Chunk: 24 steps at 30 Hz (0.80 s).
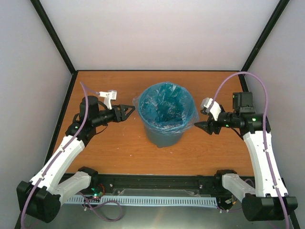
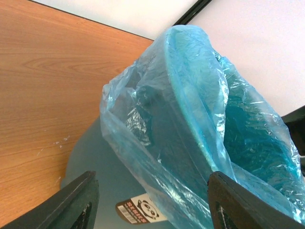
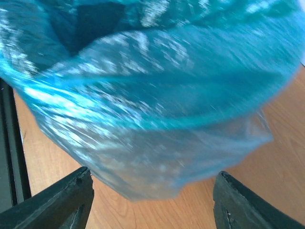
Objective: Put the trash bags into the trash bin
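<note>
The pleat along the flap's loose lower edge [image 1: 137, 105] [image 2: 142, 172] is just beyond my open fingers. My left gripper therefore moves in toward the bin onto it next.
The dark teal trash bin [image 1: 164, 136] stands upright at the table's middle. The light-blue trash bag [image 1: 166, 107] lines its inside and is folded over the rim, hanging down the outside on both sides. My left gripper [image 1: 129, 110] is open just left of the bin, apart from the bag's edge. In the left wrist view the bag [image 2: 190, 124] drapes over the bin [image 2: 102, 171] between the jaws. My right gripper [image 1: 199, 126] is open just right of the bin. In the right wrist view the bag's hanging flap [image 3: 157, 152] fills the space ahead of the jaws, blurred.
The wooden table [image 1: 109, 152] is fenced by white walls at back and sides. A black rail with the arm bases [image 1: 157, 183] runs along the near edge. A panda sticker [image 2: 140, 210] is on the bin's side.
</note>
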{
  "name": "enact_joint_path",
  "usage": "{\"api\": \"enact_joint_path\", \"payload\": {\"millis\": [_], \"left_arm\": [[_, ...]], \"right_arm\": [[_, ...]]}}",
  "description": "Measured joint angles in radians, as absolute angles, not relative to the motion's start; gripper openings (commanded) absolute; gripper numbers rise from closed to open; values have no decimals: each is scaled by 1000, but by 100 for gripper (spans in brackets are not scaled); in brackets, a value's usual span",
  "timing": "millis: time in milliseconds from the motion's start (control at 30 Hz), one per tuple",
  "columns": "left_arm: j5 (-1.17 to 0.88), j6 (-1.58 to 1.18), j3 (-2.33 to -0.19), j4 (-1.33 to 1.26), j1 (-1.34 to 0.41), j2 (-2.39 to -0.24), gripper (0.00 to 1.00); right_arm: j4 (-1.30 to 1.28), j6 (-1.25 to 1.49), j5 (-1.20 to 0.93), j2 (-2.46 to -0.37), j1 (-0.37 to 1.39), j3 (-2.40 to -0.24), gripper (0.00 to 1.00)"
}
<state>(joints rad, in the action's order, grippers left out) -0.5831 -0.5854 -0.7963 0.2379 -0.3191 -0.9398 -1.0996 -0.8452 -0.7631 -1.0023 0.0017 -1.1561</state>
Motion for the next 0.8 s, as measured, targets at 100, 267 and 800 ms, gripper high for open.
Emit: {"api": "enact_joint_path", "payload": {"millis": [100,267,800], "left_arm": [[-589,-605,-798,202,-319,-972,54],[-609,-644,-795,126,-320,-1047,23],[-617,-661,-546,-23,-413,-1066,1]], "right_arm": [[-1066,-825,-744,-997,94,-1148,67],[-989,-771,-673,-993,225,-1094,39],[-783,-687,-543,-896,276,-791,3]]}}
